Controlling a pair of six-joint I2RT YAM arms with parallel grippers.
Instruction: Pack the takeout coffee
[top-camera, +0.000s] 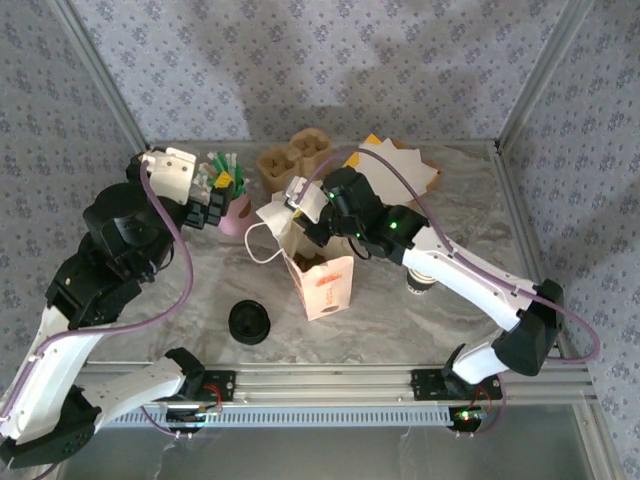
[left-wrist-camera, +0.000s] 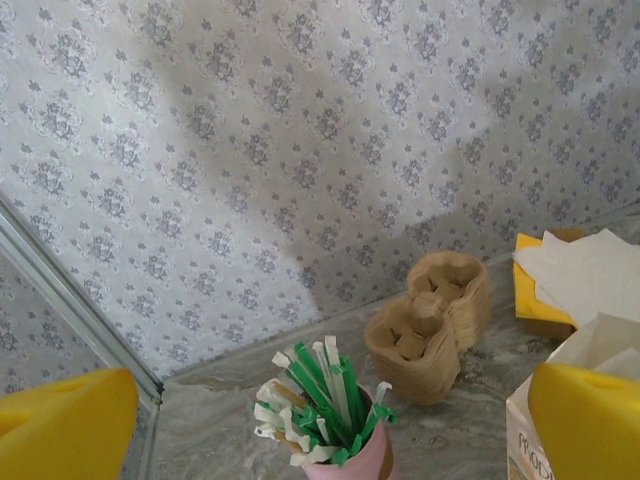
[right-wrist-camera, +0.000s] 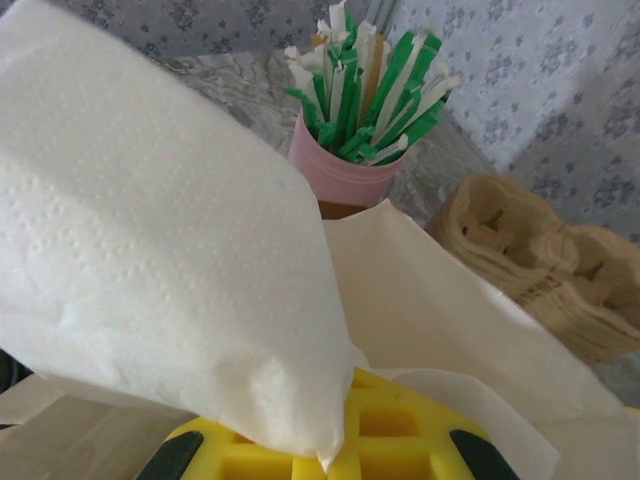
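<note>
I will next lower my right gripper a little into the paper bag's opening (top-camera: 312, 244) (right-wrist-camera: 440, 385) and let go of the napkin, because the paper bag's opening is just below the pinched napkin.
My right gripper (top-camera: 300, 203) is shut on a white napkin (right-wrist-camera: 150, 250) and holds it just above the open top of the paper bag (top-camera: 325, 282), which stands mid-table. Its yellow fingers (right-wrist-camera: 400, 440) show under the napkin's pinched corner. My left gripper (top-camera: 212, 198) is open, with its yellow fingers (left-wrist-camera: 60, 425) wide apart on either side of the pink cup of green and white straws (left-wrist-camera: 330, 420). A paper cup (top-camera: 418, 282) stands partly under my right forearm. Its top is hidden, so I cannot tell if it is the lidded takeout coffee.
A squat stack of black lids (top-camera: 249, 322) sits near the front, left of the bag. Brown pulp cup carriers (top-camera: 292, 160) stand at the back. A pile of napkins (top-camera: 405, 165) lies at the back right. The bag's white handle (top-camera: 258, 245) loops out to the left.
</note>
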